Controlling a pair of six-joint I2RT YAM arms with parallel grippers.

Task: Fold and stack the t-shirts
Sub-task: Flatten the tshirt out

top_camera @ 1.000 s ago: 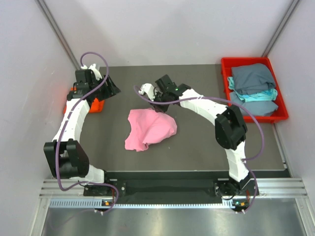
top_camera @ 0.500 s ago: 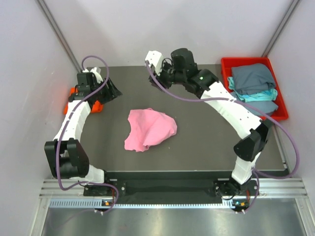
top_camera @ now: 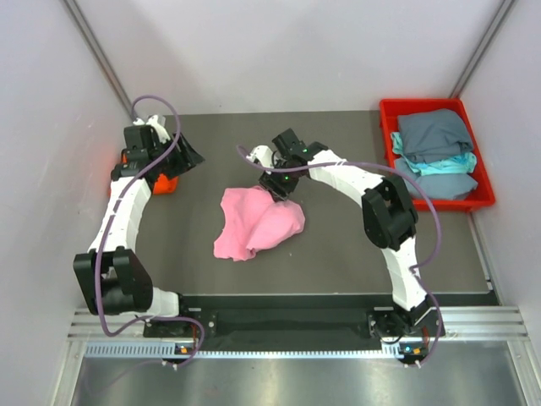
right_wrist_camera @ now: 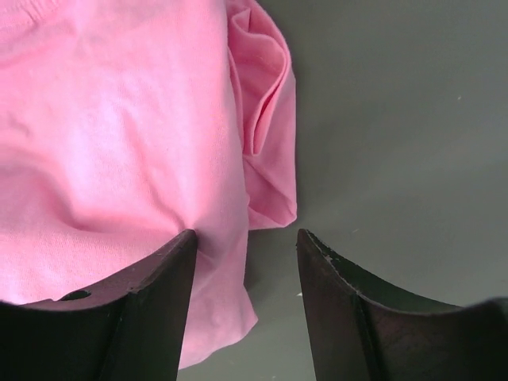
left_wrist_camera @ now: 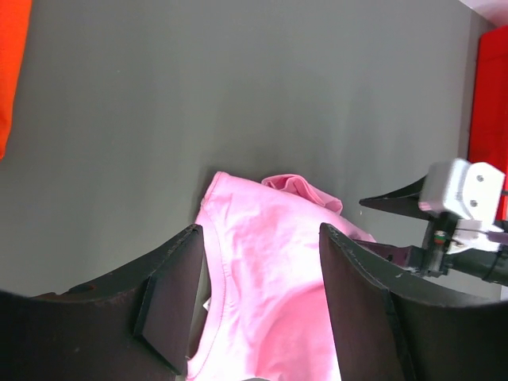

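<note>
My right gripper eases toward the left in the wrist view next, further over the cloth, and closes, since the shirt's folded edge (top_camera: 270,198) (right_wrist_camera: 222,222) lies between its fingers.
A light pink t-shirt (top_camera: 255,222) lies crumpled in the middle of the dark table. My right gripper (top_camera: 279,189) is low over its far edge, open. In the right wrist view the right gripper (right_wrist_camera: 246,238) straddles the shirt's (right_wrist_camera: 119,143) folded edge, and the left finger (right_wrist_camera: 151,278) touches cloth. My left gripper (top_camera: 186,156) stands open at the far left, beside an orange t-shirt (top_camera: 166,183). The left wrist view looks between the open fingers of the left gripper (left_wrist_camera: 262,238) at the pink shirt (left_wrist_camera: 270,262) further off. Nothing is held.
A red tray (top_camera: 387,118) at the back right holds a grey-blue t-shirt (top_camera: 433,134) on top of a teal one (top_camera: 444,165). White walls close in on both sides. In the left wrist view the tray (left_wrist_camera: 486,103) shows at the right edge.
The right arm lifted off to the back of the table, then came down again at the pink shirt's far edge, its jaws now open. The left arm barely moved.
</note>
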